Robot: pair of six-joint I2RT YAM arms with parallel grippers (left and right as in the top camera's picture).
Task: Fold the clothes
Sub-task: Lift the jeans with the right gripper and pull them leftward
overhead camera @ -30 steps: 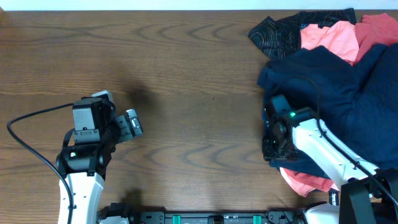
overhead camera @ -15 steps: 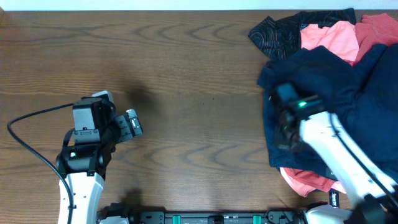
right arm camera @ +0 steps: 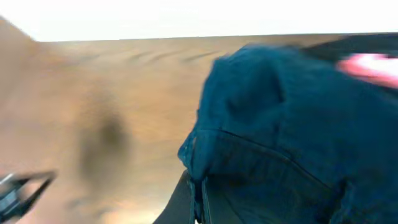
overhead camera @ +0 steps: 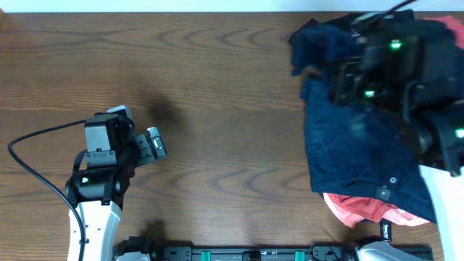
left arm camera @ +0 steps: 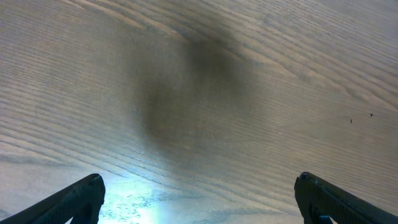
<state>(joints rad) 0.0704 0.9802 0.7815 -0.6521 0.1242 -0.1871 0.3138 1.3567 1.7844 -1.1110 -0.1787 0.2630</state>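
My right gripper swings to the left in the overhead view and down next and releases the navy garment across the bare middle wood, since that wood lies clear.
A navy blue garment hangs from my right gripper, which is raised high over the right side of the table and shut on its edge. The right wrist view shows the jaws pinched on a fold of the navy garment. A coral pink garment lies under it near the front edge. My left gripper is open and empty low over bare wood on the left; its two fingertips show in the left wrist view.
The wooden table stretches between the two arms. A black cable loops beside the left arm. More pink cloth shows at the back right corner, mostly hidden by the right arm.
My right gripper has risen and moved back toward the far right, lifting the navy garment off the pile. The left arm has not moved.
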